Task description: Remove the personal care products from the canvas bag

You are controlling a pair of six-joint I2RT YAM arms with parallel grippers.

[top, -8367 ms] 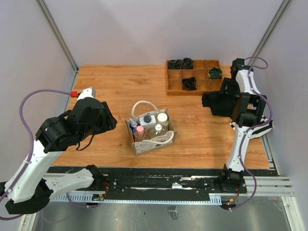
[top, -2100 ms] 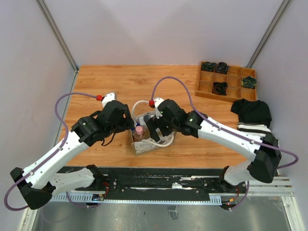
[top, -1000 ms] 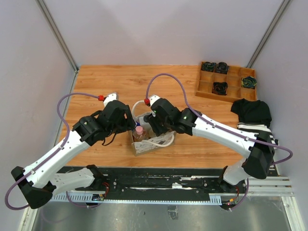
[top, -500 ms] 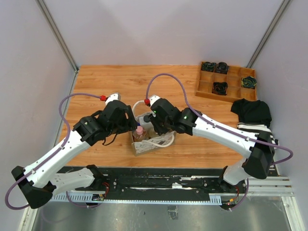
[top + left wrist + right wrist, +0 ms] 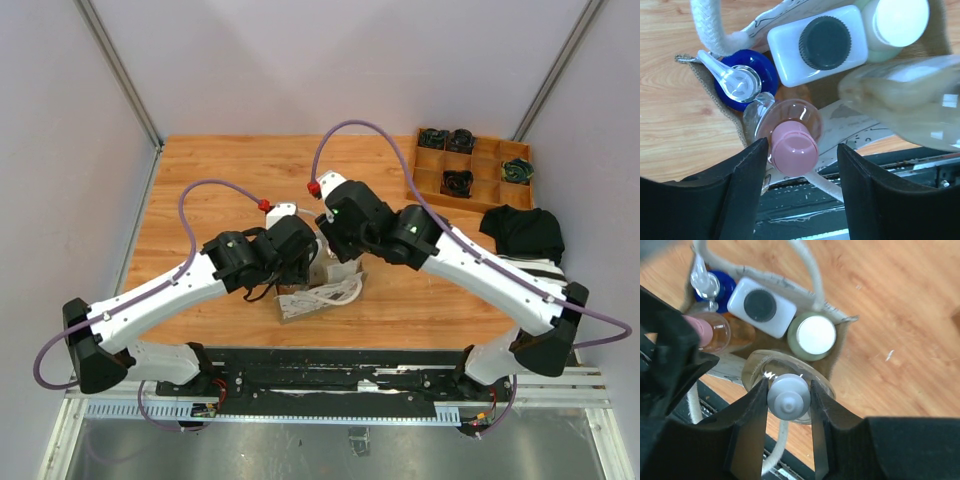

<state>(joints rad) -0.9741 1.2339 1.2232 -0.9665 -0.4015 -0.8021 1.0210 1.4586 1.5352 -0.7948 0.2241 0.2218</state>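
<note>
My right gripper should carry the bottle over the bare wood [image 5: 927, 357] beside the bag, lower it and let go. That wood is below my gripper, to its right in the top view.
The canvas bag [image 5: 326, 297] stands at the table's near middle, mostly hidden under both arms. Inside it are a blue pump bottle [image 5: 747, 82], a white bottle with a black cap [image 5: 822, 42], a pale green jar [image 5: 897, 22] and a pink-capped bottle [image 5: 794, 148]. My left gripper [image 5: 802, 146] is open astride the pink cap, which sits close to the left finger with a gap on the right. My right gripper [image 5: 788, 396] is shut on the grey cap of a clear bottle [image 5: 760, 372], held up above the bag's near corner.
A wooden compartment tray [image 5: 470, 165] with black rolled bundles sits at the back right. A black-and-white striped cloth [image 5: 525, 235] lies below it. A white rope handle [image 5: 812, 270] loops over the bag's far side. The black rail [image 5: 330, 375] runs just before the bag.
My left arm has swung right over the bag and its jaws have narrowed round the pink cap. My right gripper has shut on the grey cap and risen with the clear bottle.
</note>
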